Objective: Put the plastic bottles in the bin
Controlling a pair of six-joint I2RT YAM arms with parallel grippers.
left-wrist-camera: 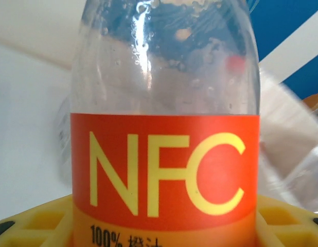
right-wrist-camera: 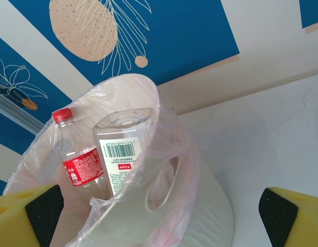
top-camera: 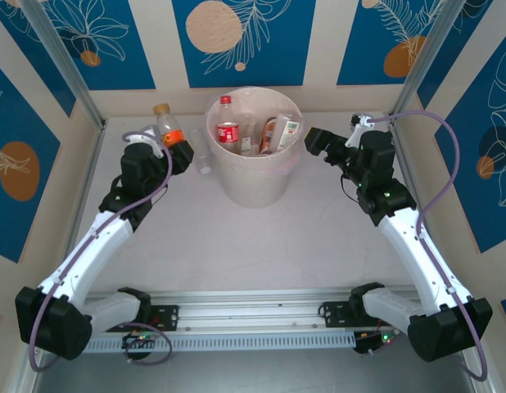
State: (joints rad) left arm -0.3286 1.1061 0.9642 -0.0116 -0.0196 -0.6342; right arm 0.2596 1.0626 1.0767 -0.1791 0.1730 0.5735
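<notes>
The left gripper rises with the bottle next, carries it over the bin's opening and releases it there, because the bin's tall rim bars the way.
An upright clear plastic bottle with an orange-red "NFC" label is held up in the air left of the bin, and my left gripper is shut on its lower half. In the left wrist view that bottle sits between the yellow fingertips. The pale bin holds several bottles, among them a red-labelled one. My right gripper is open beside the bin's right rim, nothing between its fingers. In the right wrist view the bin lies ahead of my gripper, with the red-labelled bottle and an upside-down white-labelled bottle inside.
A small clear bottle lies on the table between the left gripper and the bin. The thin plastic liner hangs loosely over the bin's rim. Patterned walls and metal posts close in the back and sides.
</notes>
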